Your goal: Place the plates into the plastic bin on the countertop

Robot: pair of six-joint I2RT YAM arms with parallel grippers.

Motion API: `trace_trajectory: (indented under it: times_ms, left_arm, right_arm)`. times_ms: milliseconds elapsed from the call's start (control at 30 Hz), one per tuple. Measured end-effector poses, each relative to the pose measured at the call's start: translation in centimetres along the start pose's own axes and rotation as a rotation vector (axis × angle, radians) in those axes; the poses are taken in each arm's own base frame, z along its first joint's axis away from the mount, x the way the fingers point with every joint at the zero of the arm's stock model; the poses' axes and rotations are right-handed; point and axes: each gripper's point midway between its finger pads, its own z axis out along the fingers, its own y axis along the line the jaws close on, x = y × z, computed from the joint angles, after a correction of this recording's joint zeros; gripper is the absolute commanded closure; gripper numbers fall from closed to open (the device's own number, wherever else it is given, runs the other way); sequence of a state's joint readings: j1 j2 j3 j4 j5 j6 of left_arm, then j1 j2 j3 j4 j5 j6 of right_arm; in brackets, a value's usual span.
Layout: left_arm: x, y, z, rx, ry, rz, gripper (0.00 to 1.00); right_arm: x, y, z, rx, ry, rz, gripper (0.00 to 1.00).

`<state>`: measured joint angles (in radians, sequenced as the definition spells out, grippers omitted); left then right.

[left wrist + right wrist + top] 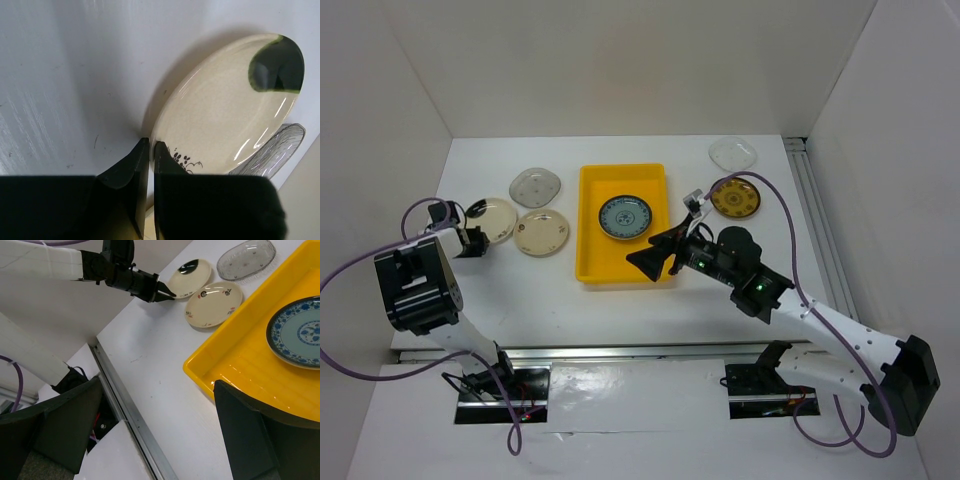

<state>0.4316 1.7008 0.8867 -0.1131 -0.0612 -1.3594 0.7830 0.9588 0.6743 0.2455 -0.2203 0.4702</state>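
Note:
I should lift the cream plate with my left gripper over the yellow bin (pixel 595 255) next, then lower it toward the blue-patterned plate and let go of it.
The yellow plastic bin (pixel 595 255) stands mid-table and holds one dark-rimmed, blue-patterned plate (pixel 624 216). At the left, a cream plate with a dark patch (pixel 494 220) lies on the countertop (pixel 550 300). My left gripper (pixel 472 241) is shut on its near rim; the left wrist view shows the gripper (pixel 151 147) pinching the plate (pixel 225 105). A second cream plate (pixel 542 232) and a greyish plate (pixel 536 186) lie beside it. My right gripper (pixel 658 252) hangs wide open over the bin's front right corner (pixel 210 365), holding nothing.
Right of the bin lie a gold plate with dark pattern (pixel 735 198) and a clear plate (pixel 732 154). A metal rail (pixel 620 352) runs along the near table edge. White walls close in the left, back and right.

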Motion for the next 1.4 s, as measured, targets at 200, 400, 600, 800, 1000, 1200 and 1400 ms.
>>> trace_trajectory:
  times_ms: [200,400,600,800,1000,1200,1400]
  left_arm:
    - [-0.1,-0.3,-0.3,-0.001,0.009,0.001,1.0]
    - [-1.5,-1.1,-5.4,0.04,-0.07,0.046,1.0]
    - [-1.6,-6.1,-16.4,0.382,-0.19,0.154,1.0]
    - [10.9,-9.9,-19.5,0.57,0.064,0.513,1.0]
    - [25.7,-11.4,-17.9,0.609,0.381,0.863,1.0]
    - [31.8,-10.1,-15.0,0.567,0.505,0.998,1.0]
    - [32.6,-9.4,-12.4,0.507,0.516,1.024,1.0]
  right_arm:
    - [0.5,-0.6,-0.3,0.031,0.022,0.001,0.0]
    - [0.6,-1.0,-0.7,0.057,0.023,-0.009,0.0]
    - [0.2,-1.6,-1.4,0.108,0.008,-0.01,0.0]
    - [0.1,-4.5,-2.9,0.268,-0.004,-0.004,0.0]
    - [-1.1,-8.4,-6.2,0.486,-0.048,0.016,0.0]
    - [-3.0,-9.7,-9.2,0.578,-0.126,0.047,0.0]
    - [-2.6,-10.0,-10.2,0.611,-0.119,0.062,0.0]
